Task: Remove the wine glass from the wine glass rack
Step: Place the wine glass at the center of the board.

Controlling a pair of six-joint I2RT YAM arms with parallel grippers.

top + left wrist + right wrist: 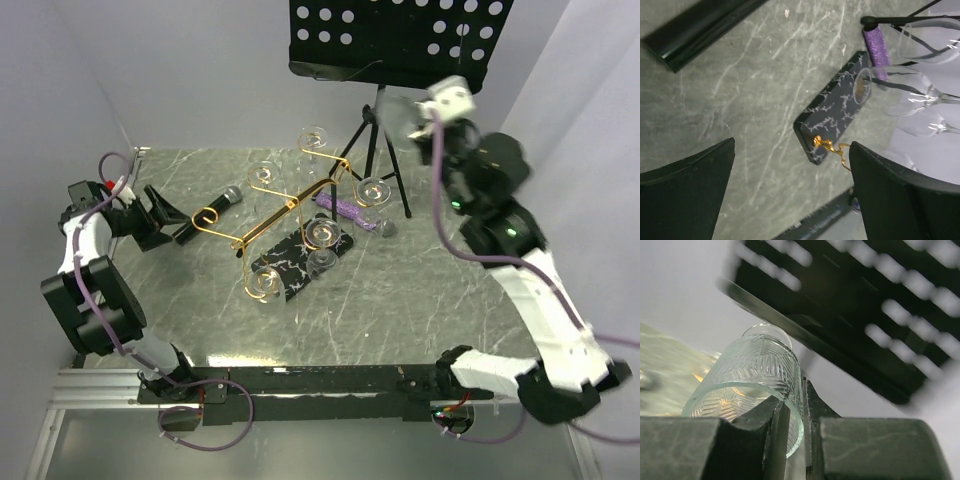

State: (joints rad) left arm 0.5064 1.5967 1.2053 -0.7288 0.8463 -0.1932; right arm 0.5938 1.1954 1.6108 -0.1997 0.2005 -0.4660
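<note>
I should tilt my right gripper down, lower the wine glass foot-first onto the tabletop past the purple microphone's head and let go, because the tabletop is bare there.
The gold wine glass rack (275,215) stands mid-table on its black white-veined base (295,262); several clear glasses (372,190) hang from its curled arms. My right gripper (425,122) is raised to the right of the rack, near the music stand. It is shut on the rim of a cut-pattern wine glass (755,375), one finger inside the bowl and one outside (796,430). My left gripper (165,218) is open and empty low at the table's left. Its view (792,195) shows the rack base (832,120) and hanging glasses (910,87).
A black perforated music stand (400,35) on a tripod (375,130) stands at the back right, close above the held glass (850,305). A black microphone (210,212) lies left of the rack. A purple microphone (350,212) lies behind it.
</note>
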